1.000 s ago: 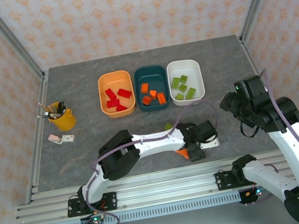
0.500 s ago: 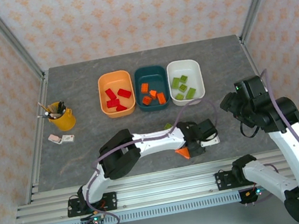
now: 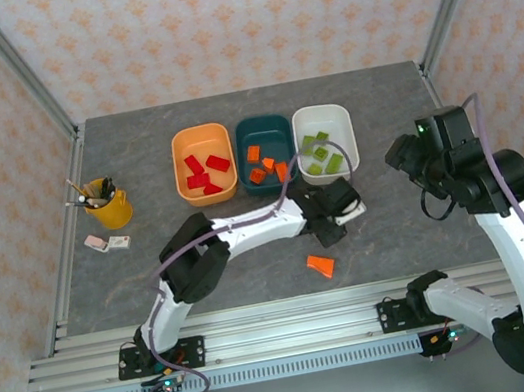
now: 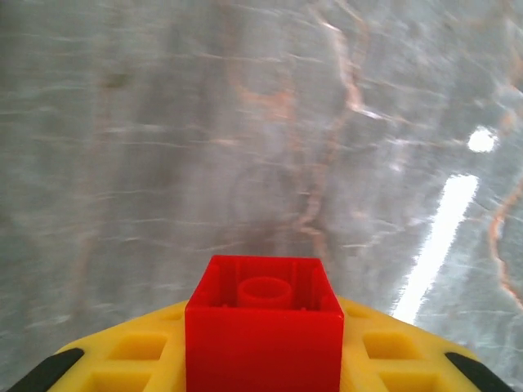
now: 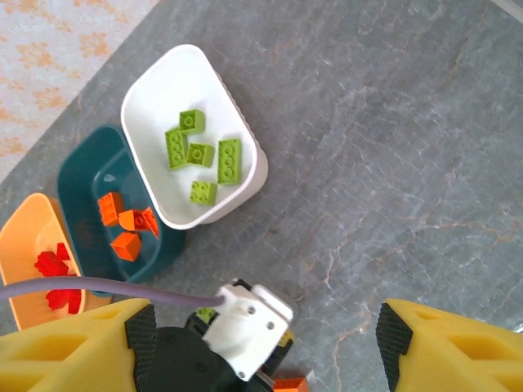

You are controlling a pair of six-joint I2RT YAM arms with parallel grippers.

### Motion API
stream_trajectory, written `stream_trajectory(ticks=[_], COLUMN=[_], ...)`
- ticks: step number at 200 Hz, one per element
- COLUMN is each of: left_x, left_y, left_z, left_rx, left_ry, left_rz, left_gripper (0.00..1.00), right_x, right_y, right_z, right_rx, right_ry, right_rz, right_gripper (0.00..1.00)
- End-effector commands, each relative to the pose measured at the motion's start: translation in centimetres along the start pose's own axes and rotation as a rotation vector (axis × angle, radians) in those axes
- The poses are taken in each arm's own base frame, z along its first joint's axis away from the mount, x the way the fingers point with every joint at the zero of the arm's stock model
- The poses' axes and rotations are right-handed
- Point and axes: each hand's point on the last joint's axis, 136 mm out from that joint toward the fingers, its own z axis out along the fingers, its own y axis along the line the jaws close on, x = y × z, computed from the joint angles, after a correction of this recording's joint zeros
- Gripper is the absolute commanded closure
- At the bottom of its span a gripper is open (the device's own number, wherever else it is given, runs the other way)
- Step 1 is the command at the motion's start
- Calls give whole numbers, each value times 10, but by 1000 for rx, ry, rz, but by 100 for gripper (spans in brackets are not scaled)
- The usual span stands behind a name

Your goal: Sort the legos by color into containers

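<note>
I should carry the red lego outward past the teal tub next with my left gripper. Then I should let go of it in the light orange tub (image 3: 180, 175) of reds.
My left gripper (image 4: 263, 363) is shut on a small red lego (image 4: 263, 314), held over bare grey table. From above, the left gripper (image 3: 328, 232) hangs just in front of the white tub (image 3: 345, 131). One orange lego (image 3: 321, 266) lies loose on the table in front of it. The light orange tub (image 3: 180, 175) holds red legos, the dark teal tub (image 3: 282, 126) orange ones, the white tub (image 5: 147, 90) yellow-green ones (image 5: 200, 155). A green lego (image 5: 206, 314) peeks out beside the left wrist. My right gripper (image 5: 265, 355) is open, high above the table, holding nothing.
A yellow cup of pens (image 3: 107, 205) and a small white object (image 3: 108, 243) sit at the left. The left arm stretches across the table's middle. Metal frame posts and patterned walls enclose the table.
My left gripper has moved away from the loose orange lego toward the tubs, with the red lego in its jaws. The right arm shifted slightly toward the back.
</note>
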Motion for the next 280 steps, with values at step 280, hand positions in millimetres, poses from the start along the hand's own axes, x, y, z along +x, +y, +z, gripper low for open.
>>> stream_trajectory(ticks=[280], left_x=[129], left_y=[403], left_z=[-41], left_rx=[-449], left_ry=[-26], left_rz=[-1247], left_gripper=[77], right_x=[102], right_y=[229], right_z=[162], right_rx=[-539], right_ry=[436], right_rz=[-139], right_gripper=[29])
